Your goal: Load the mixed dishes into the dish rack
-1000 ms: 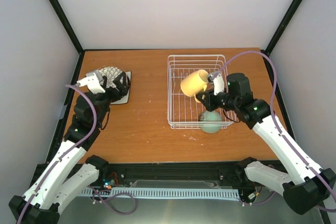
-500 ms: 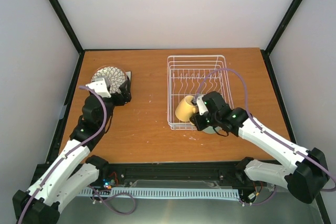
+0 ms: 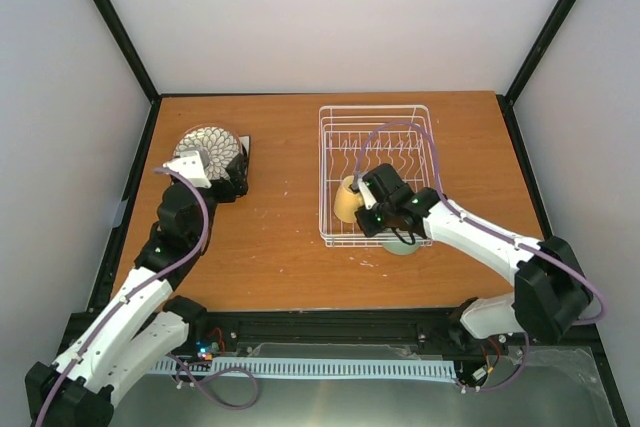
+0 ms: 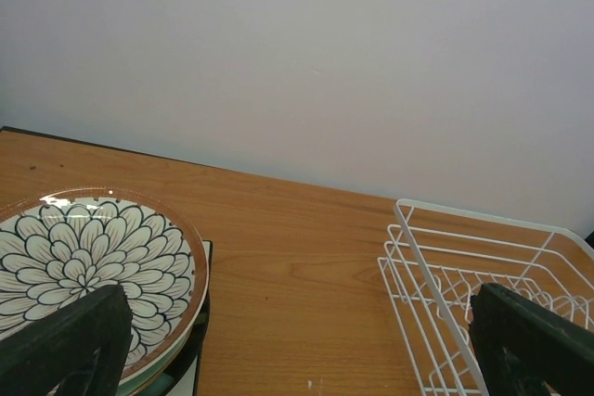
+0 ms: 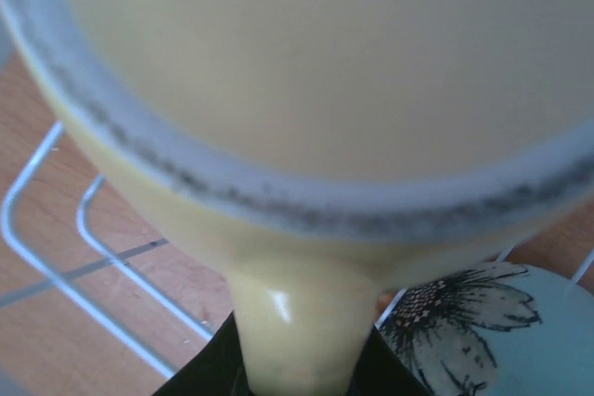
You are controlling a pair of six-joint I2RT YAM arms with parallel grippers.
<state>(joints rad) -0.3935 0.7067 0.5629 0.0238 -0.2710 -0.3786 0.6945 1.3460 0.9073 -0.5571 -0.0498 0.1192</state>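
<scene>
The yellow mug [image 3: 347,199] still hangs tilted. My right gripper moves down toward the bottom of the rack's near corner below it next and releases the mug's handle.
The white wire dish rack [image 3: 390,152] stands right of centre. My right gripper [image 3: 367,204] is shut on the handle [image 5: 295,322] of the yellow mug [image 3: 347,199], which hangs tilted low over the rack's near left corner. Up close, the mug [image 5: 306,62] fills the right wrist view. A pale mint-green bowl [image 3: 404,242] with a flower print [image 5: 469,326] lies at the rack's near edge, partly under my arm. My left gripper [image 3: 203,163] hovers open by the stacked plates, topped by a dark-rimmed petal-patterned plate [image 4: 83,261].
The stack of plates [image 3: 212,147] rests on a pale mat at the table's left side. Bare wood lies between the stack and the rack [image 4: 483,285]. Black frame posts and pale walls close in the table.
My right arm has brought the mug down from above the rack's middle to its near left corner. The left gripper has shifted slightly over the plates.
</scene>
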